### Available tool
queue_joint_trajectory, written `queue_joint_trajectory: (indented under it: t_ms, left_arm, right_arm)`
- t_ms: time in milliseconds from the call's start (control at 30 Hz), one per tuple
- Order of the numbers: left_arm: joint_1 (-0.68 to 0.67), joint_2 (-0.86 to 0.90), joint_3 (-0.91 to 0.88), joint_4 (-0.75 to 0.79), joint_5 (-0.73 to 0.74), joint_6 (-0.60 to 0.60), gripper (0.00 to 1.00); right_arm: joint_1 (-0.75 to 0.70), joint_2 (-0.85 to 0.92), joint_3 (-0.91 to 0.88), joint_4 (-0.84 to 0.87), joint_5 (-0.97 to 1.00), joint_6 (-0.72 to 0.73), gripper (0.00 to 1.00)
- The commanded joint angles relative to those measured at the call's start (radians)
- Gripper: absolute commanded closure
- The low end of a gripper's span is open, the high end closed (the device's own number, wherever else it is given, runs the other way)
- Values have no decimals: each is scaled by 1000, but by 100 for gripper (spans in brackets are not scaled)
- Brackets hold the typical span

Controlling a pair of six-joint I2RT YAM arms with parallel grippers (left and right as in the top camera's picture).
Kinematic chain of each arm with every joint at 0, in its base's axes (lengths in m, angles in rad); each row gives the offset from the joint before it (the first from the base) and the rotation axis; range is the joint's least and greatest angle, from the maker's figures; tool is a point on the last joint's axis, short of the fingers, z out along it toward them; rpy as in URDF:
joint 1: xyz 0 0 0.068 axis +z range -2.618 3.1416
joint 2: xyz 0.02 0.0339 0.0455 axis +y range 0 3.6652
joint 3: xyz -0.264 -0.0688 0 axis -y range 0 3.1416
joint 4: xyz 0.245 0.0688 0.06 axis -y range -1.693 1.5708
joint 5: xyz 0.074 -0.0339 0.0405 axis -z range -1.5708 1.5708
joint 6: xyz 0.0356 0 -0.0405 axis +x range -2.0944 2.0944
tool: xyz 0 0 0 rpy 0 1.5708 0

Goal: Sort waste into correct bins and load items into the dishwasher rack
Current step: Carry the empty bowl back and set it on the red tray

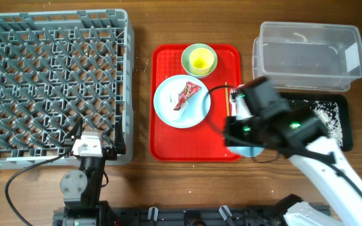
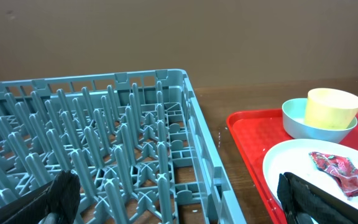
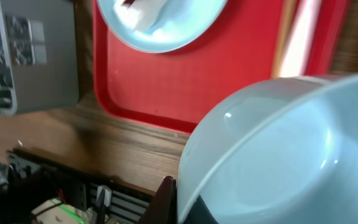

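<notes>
I will next lower the small light blue bowl (image 3: 278, 155) with my right gripper, to the left in the overhead view, onto the empty near part of the red tray.
My right gripper (image 3: 178, 202) is shut on the rim of the small light blue bowl (image 3: 278, 155), which it holds tilted over the front right corner of the red tray (image 1: 168, 141); the bowl also shows in the overhead view (image 1: 244, 149). The white plate (image 1: 181, 103) on the tray carries the crumpled red wrapper (image 1: 186, 95). The yellow cup (image 1: 200, 59) stands in the pale green bowl (image 1: 187, 63). My left gripper (image 2: 179, 205) is open and empty over the front right corner of the grey rack (image 1: 49, 81). Rice scraps (image 1: 327, 116) lie in the black tray (image 1: 345, 135).
The clear tub (image 1: 310, 56) stands at the back right, behind the black tray, with a faint whitish shape inside. A thin brown stick (image 1: 227, 100) and a pale utensil-like thing (image 1: 234, 95) lie at the tray's right edge. Bare wood lies between rack and tray.
</notes>
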Motion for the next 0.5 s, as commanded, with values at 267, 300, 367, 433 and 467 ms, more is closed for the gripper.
queue_joint_trajectory:
  t_ms: [267, 300, 367, 433, 467]
  left_arm:
    - [-5, -5, -5, -4, 12, 16, 0]
    - [-5, -5, -5, -4, 12, 15, 0]
    - [-5, -5, -5, -4, 12, 15, 0]
    - [-5, -5, -5, -4, 12, 15, 0]
    - [-5, -5, -5, -4, 12, 16, 0]
  right_arm:
    - [204, 372, 5, 210, 187, 195, 95]
    - [204, 393, 5, 214, 187, 195, 96]
    - [204, 430, 5, 223, 182, 195, 96]
    - [204, 464, 5, 229, 157, 195, 96]
    - [204, 480, 5, 230, 145, 195, 96]
